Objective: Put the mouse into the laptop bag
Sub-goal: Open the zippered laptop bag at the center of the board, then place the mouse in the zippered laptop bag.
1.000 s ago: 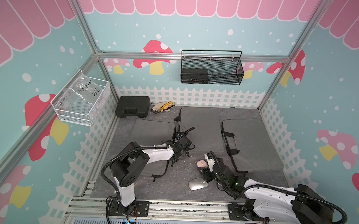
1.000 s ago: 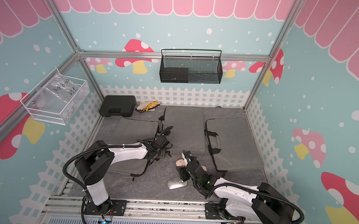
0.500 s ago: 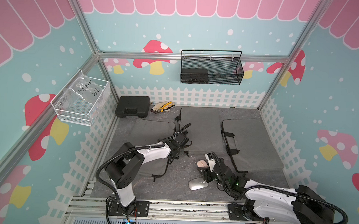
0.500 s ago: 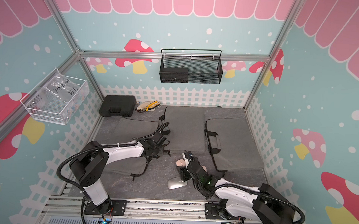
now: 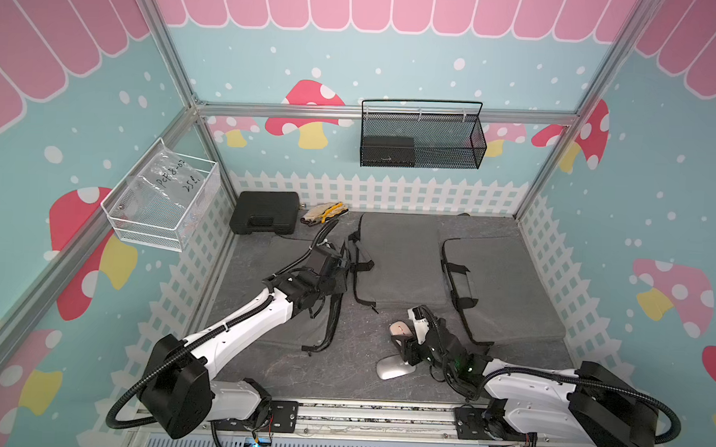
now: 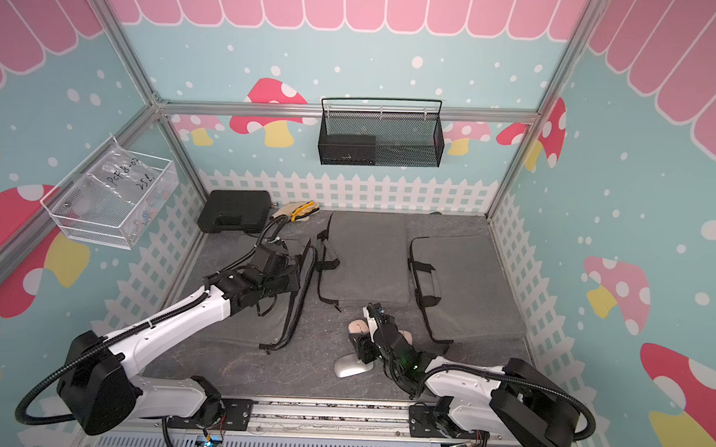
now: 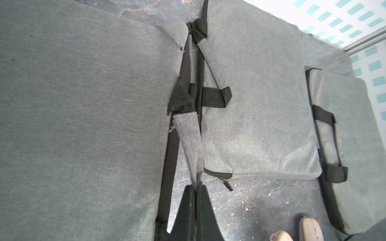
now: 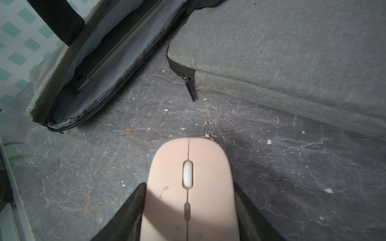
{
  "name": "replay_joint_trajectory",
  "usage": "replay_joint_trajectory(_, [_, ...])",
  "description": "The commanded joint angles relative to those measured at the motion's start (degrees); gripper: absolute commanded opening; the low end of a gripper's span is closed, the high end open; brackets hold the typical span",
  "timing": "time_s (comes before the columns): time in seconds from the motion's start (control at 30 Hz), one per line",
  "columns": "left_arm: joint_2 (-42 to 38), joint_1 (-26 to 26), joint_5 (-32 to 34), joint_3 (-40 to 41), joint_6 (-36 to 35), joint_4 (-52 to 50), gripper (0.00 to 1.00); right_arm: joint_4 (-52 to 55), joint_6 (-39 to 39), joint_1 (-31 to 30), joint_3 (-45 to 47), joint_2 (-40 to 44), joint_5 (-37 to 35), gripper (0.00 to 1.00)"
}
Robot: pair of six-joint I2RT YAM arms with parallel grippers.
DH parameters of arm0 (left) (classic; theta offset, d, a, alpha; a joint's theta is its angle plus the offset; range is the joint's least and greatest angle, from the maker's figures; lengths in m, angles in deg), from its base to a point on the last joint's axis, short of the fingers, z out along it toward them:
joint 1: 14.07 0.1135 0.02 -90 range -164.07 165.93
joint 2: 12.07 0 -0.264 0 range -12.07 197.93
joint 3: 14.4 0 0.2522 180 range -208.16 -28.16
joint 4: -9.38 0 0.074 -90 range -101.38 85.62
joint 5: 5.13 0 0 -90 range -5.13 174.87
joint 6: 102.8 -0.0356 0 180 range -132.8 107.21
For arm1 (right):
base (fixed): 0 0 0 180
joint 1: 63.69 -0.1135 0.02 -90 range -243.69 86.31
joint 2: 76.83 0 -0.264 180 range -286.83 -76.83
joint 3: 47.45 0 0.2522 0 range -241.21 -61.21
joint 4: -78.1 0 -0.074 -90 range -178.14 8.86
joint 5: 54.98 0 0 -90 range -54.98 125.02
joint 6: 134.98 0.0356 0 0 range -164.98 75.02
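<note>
My right gripper carries the pink mouse [image 8: 188, 187] outward next and releases it inside the bag's opening [image 8: 124, 50], which lies outward of the gripper and gapes unzipped.
My right gripper [image 8: 189, 184] is shut on the pink mouse [image 8: 188, 187], which it holds above the dark floor near the front middle, as in both top views [image 5: 398, 330] [image 6: 358, 326]. The laptop bag [image 8: 100, 62] lies a little ahead of it with its zip open and its grey lining showing. My left gripper [image 7: 196, 186] is shut on that bag's grey handle strap [image 7: 188, 141], which runs taut up from the bag's edge. In a top view the left gripper [image 5: 341, 268] hovers over the bag's right edge [image 5: 259, 266].
Two closed grey bags lie to the right, one in the middle [image 5: 400, 259] and one far right [image 5: 507, 289]. A silver mouse [image 5: 395, 366] lies just in front of my right gripper. A black case [image 5: 264, 212] and gloves [image 5: 323, 212] lie at the back.
My left gripper has shut on the handle strap and risen with it, pulling it taut. The right arm and the mouse have not moved.
</note>
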Motion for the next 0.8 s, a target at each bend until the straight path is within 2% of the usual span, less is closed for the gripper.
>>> replay_joint_trajectory(0.0, [-2.80,1.66,-3.12,1.34,1.01,0.32,0.00,-6.16,1.89,0.41,-4.08,-4.95,1.79,0.36])
replay_joint_trajectory(0.33, [-6.84,4.60,-6.24,3.76,1.69,1.20,0.00,-8.32,2.16,0.87,-23.53,-26.81,5.91,0.32])
replay_joint_trajectory(0.77, [-9.74,6.11,-9.80,4.74,2.58,2.11,0.00,-1.66,5.59,4.62,-57.74,-53.49,8.85,0.32])
